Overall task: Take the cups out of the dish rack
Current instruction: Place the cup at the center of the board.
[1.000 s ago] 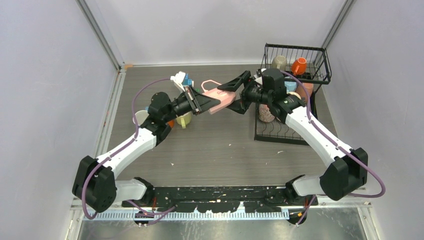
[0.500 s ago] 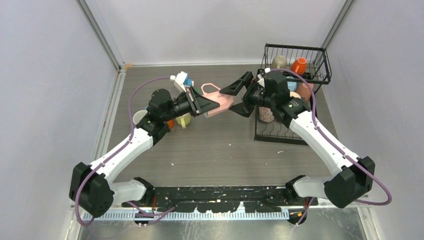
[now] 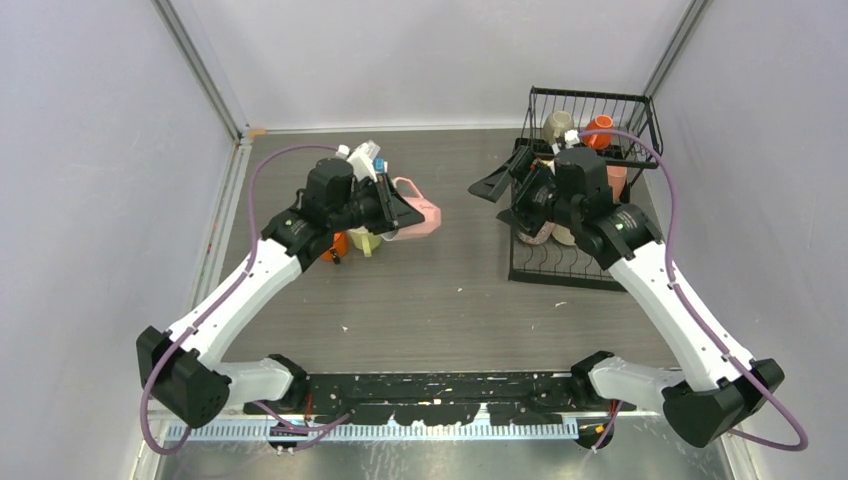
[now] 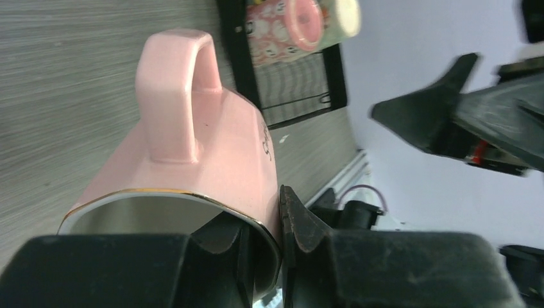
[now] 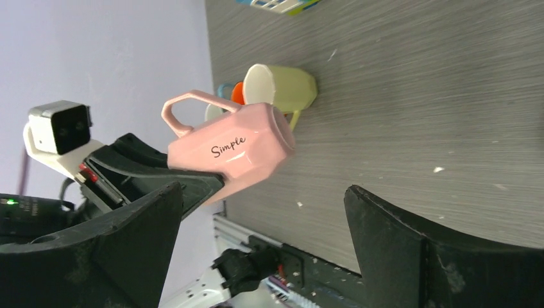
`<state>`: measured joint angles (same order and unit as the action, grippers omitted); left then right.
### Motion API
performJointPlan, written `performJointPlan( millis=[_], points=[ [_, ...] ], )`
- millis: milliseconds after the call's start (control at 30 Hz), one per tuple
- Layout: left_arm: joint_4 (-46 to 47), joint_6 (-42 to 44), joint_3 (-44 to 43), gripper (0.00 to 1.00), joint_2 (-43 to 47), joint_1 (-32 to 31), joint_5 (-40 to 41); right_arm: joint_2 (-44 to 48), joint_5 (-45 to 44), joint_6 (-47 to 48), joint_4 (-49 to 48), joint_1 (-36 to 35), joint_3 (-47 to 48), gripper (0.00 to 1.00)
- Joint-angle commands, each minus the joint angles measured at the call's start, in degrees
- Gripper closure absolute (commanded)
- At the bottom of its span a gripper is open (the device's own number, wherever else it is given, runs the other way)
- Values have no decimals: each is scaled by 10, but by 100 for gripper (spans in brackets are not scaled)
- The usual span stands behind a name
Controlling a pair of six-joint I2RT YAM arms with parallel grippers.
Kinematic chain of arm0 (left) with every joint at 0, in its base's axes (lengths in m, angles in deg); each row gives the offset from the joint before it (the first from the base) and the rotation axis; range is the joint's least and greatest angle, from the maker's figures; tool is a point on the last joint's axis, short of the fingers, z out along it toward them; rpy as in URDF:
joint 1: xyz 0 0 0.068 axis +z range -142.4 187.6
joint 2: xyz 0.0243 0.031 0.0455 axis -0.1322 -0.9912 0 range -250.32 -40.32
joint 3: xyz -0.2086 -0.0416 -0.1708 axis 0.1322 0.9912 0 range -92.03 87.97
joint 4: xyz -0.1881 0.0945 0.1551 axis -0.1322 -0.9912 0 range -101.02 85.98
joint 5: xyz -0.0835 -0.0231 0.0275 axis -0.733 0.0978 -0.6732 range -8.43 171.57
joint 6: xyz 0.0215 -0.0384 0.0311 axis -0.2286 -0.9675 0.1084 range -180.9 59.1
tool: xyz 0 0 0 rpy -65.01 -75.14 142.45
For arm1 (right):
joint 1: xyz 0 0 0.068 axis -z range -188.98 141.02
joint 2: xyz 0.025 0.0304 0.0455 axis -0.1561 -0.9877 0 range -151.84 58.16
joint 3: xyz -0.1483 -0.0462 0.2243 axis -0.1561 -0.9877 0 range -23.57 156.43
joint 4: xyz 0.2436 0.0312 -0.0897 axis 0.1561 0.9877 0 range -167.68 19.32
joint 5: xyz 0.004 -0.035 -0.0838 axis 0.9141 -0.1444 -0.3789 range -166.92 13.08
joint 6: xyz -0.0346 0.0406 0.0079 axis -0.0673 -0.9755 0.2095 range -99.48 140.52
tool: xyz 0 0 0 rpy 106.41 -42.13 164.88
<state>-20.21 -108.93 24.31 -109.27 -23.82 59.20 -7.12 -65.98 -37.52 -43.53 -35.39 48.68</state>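
I will move my left gripper down, turning its fingers down, to the bare tabletop (image 3: 401, 245) beside the yellow mug. I will release the pink mug upright there, since it hangs tilted.
My left gripper (image 3: 400, 212) is shut on the rim of a pink mug (image 3: 420, 219), one finger inside and one outside, and holds it tilted above the table. The mug fills the left wrist view (image 4: 192, 147), with the left gripper (image 4: 277, 221) on its rim. It also shows in the right wrist view (image 5: 237, 151), marked "Simple". My right gripper (image 3: 496, 203) is open and empty by the left side of the black wire dish rack (image 3: 562, 268). The rack holds a beige cup (image 3: 558, 124), an orange cup (image 3: 598, 131) and a patterned pink cup (image 3: 537, 233).
A yellow mug (image 3: 367, 241) and an orange mug (image 3: 337, 246) stand under my left arm. A small toy block house (image 3: 366, 158) sits behind them. The yellow mug (image 5: 282, 86) lies just beyond the pink one in the right wrist view. Enclosure walls close in on three sides.
The pink mug has moved left with my left gripper, toward the mugs on the table. My right gripper has come off the mug and drawn back right to the rack.
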Motion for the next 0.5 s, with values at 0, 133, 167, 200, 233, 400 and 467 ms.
performJointPlan(
  millis=[0,133,167,200,233,400,467],
  points=[
    [-141,92,-103,100,-36,-26,99,22,-92,74,76,0,38,0],
    [-247,128,-180,100,-100,-59,207,31,-137,92,104,0,45,0],
    [-266,134,-197,100,-115,-66,236,34,-146,94,110,1,44,0],
    [-283,139,-213,100,-132,-71,256,38,-153,98,115,1,44,0],
    [-297,144,-226,100,-147,-76,274,42,-161,100,121,1,43,0],
    [-338,161,-291,100,-224,-94,318,60,-193,113,147,1,42,0],
    [-347,166,-314,100,-254,-100,325,69,-201,116,154,1,42,0]
  ],
)
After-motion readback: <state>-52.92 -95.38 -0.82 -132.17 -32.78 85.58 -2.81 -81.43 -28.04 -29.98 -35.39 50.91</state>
